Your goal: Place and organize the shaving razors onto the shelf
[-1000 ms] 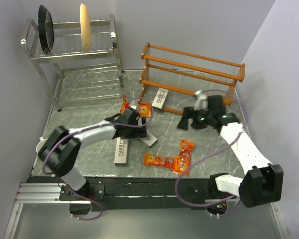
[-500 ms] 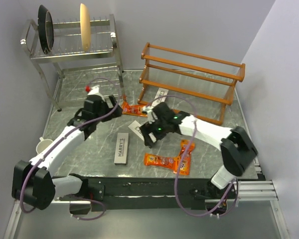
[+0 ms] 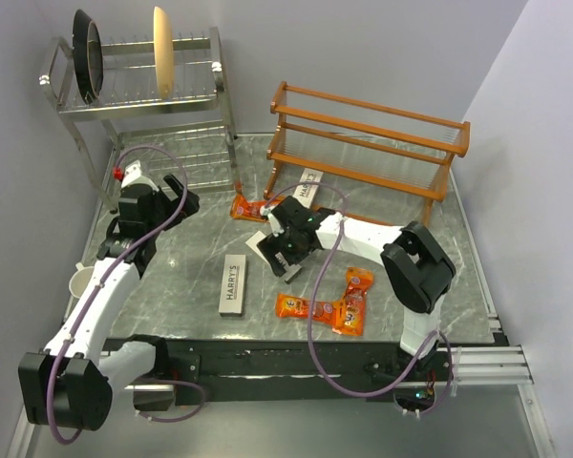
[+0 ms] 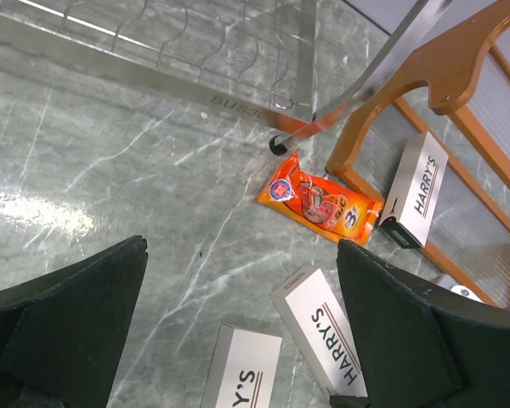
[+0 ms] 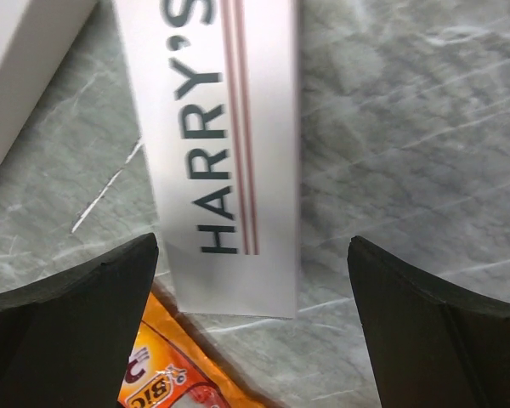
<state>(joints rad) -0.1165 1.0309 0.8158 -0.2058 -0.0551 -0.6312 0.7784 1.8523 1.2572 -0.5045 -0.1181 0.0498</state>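
Note:
The near end of the middle box is already between the spread fingers, so I will next lower my right gripper onto that end and close across its narrow width.
Three pale-grey HARRY'S boxes lie on the table: one at front left point(image 3: 234, 284), one in the middle point(image 3: 268, 250), and one by the wooden shelf's foot point(image 3: 308, 186). One orange pack point(image 3: 248, 208) lies near the shelf end, and two point(image 3: 306, 308) point(image 3: 354, 297) lie at the front. My right gripper point(image 3: 286, 246) is open over the middle box point(image 5: 217, 144), whose end lies between the spread fingers point(image 5: 253, 255). My left gripper point(image 3: 170, 204) is open and empty point(image 4: 242, 272), raised to the left of the packs. The orange-brown shelf point(image 3: 363, 143) holds one HARRY'S box on its lowest tier.
A steel wire dish rack point(image 3: 143, 86) with a dark pan and a pale plate stands at the back left; its leg point(image 4: 348, 93) is close to the shelf's end point(image 4: 459, 59). A white cup point(image 3: 79, 280) sits at the left edge. Purple cables loop over both arms.
My left gripper has pulled back leftward from the boxes toward the steel rack. My right gripper has swung left from beside the shelf to over the middle HARRY'S box.

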